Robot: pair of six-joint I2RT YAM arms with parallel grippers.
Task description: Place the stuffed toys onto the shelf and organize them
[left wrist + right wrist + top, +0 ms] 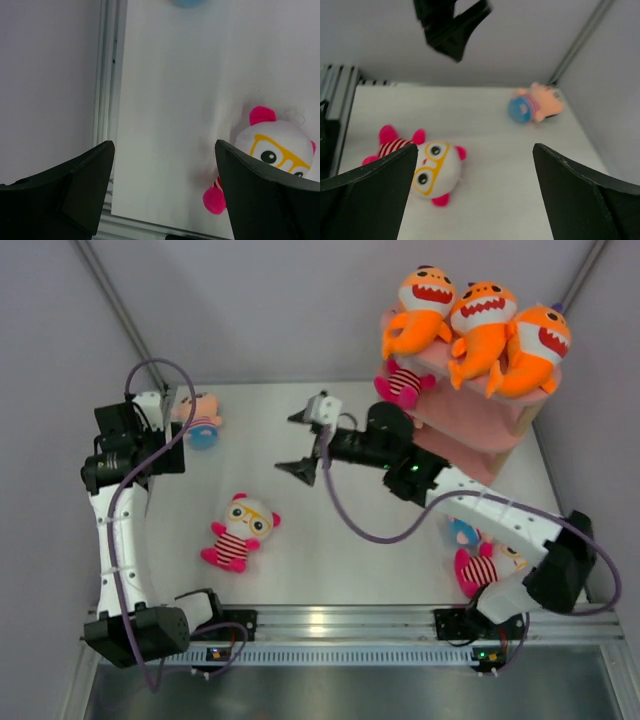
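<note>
The white-faced doll lies off the shelf (470,420), so my right gripper moves back and lowers onto a pink limb at its striped end next.
Three orange sharks (480,325) lie on the top board of the pink shelf (470,420). A pink-striped doll (403,383) sits on the board below. On the table lie a white-faced doll with yellow glasses (240,532) (277,147) (434,169) and a pink-faced doll with a blue body (203,422) (535,106). Two more toys (478,558) lie under my right arm. My left gripper (172,418) (165,150) hangs open and empty beside the pink-faced doll. Over mid-table, my right gripper (305,443) (475,155) stands open and empty.
Grey walls close the table (330,560) at the back and on both sides. A metal rail (330,620) runs along the near edge between the arm bases. Purple cables loop beside each arm.
</note>
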